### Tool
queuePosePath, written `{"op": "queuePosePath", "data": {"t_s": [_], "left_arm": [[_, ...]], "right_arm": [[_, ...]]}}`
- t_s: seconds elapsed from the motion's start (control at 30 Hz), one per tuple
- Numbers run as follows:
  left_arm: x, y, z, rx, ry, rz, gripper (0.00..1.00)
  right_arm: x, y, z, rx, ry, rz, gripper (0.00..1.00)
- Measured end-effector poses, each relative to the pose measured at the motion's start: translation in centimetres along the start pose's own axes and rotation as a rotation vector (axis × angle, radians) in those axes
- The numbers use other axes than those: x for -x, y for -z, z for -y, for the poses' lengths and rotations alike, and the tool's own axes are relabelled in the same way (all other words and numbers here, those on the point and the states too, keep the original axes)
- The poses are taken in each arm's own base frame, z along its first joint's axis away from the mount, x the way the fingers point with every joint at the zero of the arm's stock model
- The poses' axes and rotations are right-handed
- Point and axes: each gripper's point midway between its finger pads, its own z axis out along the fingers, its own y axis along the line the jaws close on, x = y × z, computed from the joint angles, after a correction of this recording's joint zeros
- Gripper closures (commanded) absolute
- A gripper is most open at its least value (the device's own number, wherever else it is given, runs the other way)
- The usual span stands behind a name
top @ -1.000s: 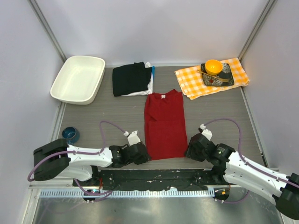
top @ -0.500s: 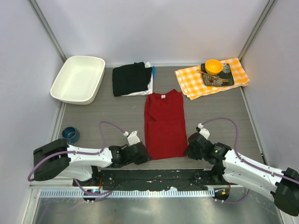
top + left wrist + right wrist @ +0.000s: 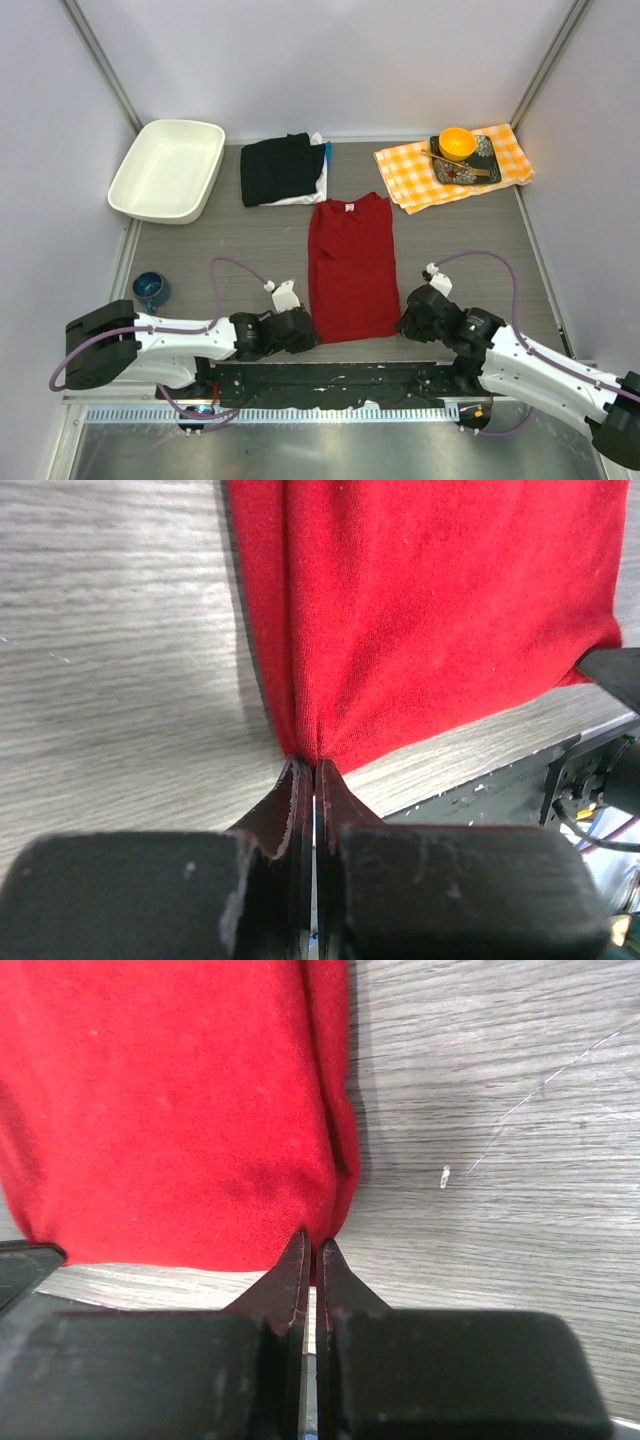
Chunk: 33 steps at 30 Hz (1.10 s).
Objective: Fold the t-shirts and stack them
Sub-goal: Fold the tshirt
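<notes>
I will next raise the red t-shirt's hem corner in my right gripper outward to the t-shirt's shoulder by the checked cloth, then lower and release it there, halving the long t-shirt.
A bright red t-shirt (image 3: 351,265), its sides folded in to a long strip, lies flat at the table's middle with its collar at the far end. My left gripper (image 3: 311,335) is shut on its near left hem corner (image 3: 305,742). At the near right hem corner (image 3: 320,1222) my right gripper (image 3: 402,327) is shut on the cloth. Both wrist views show the fingertips pinching red cloth. A folded black t-shirt (image 3: 281,168) lies on a folded white one (image 3: 318,180) at the back centre.
A white tub (image 3: 167,169) stands at the back left. An orange-and-white checked cloth (image 3: 455,166) at the back right carries a dark plate and an orange bowl (image 3: 457,142). A blue cup (image 3: 151,289) sits by the left wall. The table's near edge (image 3: 330,355) runs just behind both grippers.
My right gripper has closed on the red t-shirt's near right hem corner. The left gripper stayed shut on the left corner, and the shirt has not moved.
</notes>
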Motion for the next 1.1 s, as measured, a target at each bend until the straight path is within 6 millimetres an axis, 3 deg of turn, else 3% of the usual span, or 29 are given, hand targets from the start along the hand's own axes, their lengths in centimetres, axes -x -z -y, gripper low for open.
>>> {"op": "queuePosePath", "data": {"t_s": [0.17, 0.3, 0.47, 0.63, 0.87, 1.1], "left_arm": [[-1.0, 0.5, 0.1, -0.004, -0.041, -0.003, 1.00], [0.2, 1.3, 1.1, 0.003, -0.082, 0.031, 1.00], [4.3, 3.0, 5.3, -0.055, -0.109, 0.119, 1.00], [8.8, 4.6, 7.3, -0.074, -0.127, 0.214, 1.00], [15.0, 5.1, 7.0, -0.037, -0.121, 0.316, 1.00], [20.5, 3.6, 7.0, -0.012, -0.105, 0.350, 1.00]], "right_arm": [[0.3, 0.9, -0.4, 0.040, 0.002, 0.020, 0.99], [1.6, 1.9, -1.3, 0.046, 0.028, 0.055, 0.99], [5.1, 3.4, -4.6, 0.059, 0.077, 0.127, 0.99], [8.0, 3.7, -7.1, 0.062, 0.125, 0.201, 0.99], [12.2, 3.7, -10.1, 0.027, 0.177, 0.314, 0.99], [19.0, 3.3, -12.1, -0.009, 0.119, 0.449, 0.99]]}}
